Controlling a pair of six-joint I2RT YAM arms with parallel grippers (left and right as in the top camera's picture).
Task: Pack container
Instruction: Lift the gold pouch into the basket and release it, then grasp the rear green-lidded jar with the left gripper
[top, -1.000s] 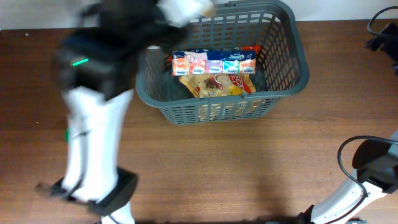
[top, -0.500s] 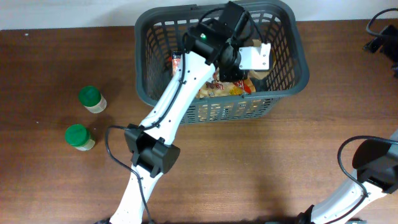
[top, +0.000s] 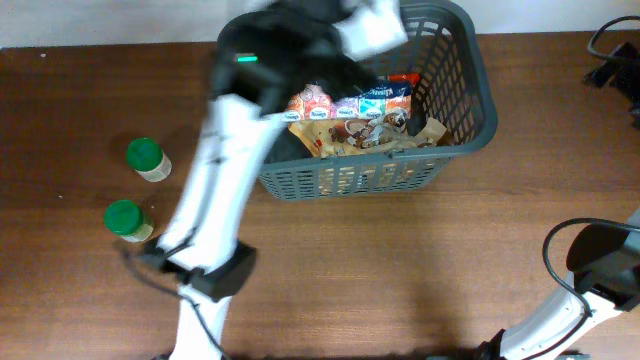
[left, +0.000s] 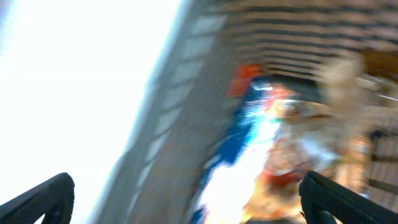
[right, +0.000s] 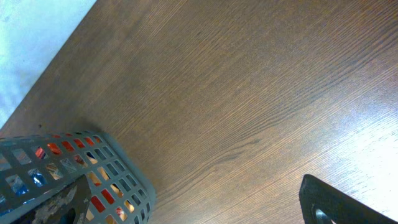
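Note:
The left gripper leaves the basket next, swings to the left in the overhead view and lowers around the farther green-lidded jar, which still stands outside unpacked.
The container (top: 470, 95), a big dark grey slotted basket, stands at the table's far middle. Inside lie a row of small drink cartons (top: 345, 102), a yellow-red snack bag (top: 355, 135) and a tan packet (top: 427, 130). My left arm is a motion blur over the basket's left half, its gripper (top: 370, 25) near the far rim. In the left wrist view that gripper (left: 193, 199) is open and empty above blurred groceries (left: 273, 143). The right gripper (right: 205, 208) is open over bare wood, beside the basket's corner (right: 118, 174).
Two green-lidded jars (top: 147, 158) (top: 127, 220) stand on the wooden table left of the basket. The right arm's base (top: 590, 290) sits at the near right corner, with black cabling (top: 612, 55) at the far right edge.
The left gripper opened and let go of the tan packet, which now lies in the basket's right side. The left arm is swinging up and left. The right arm stayed still.

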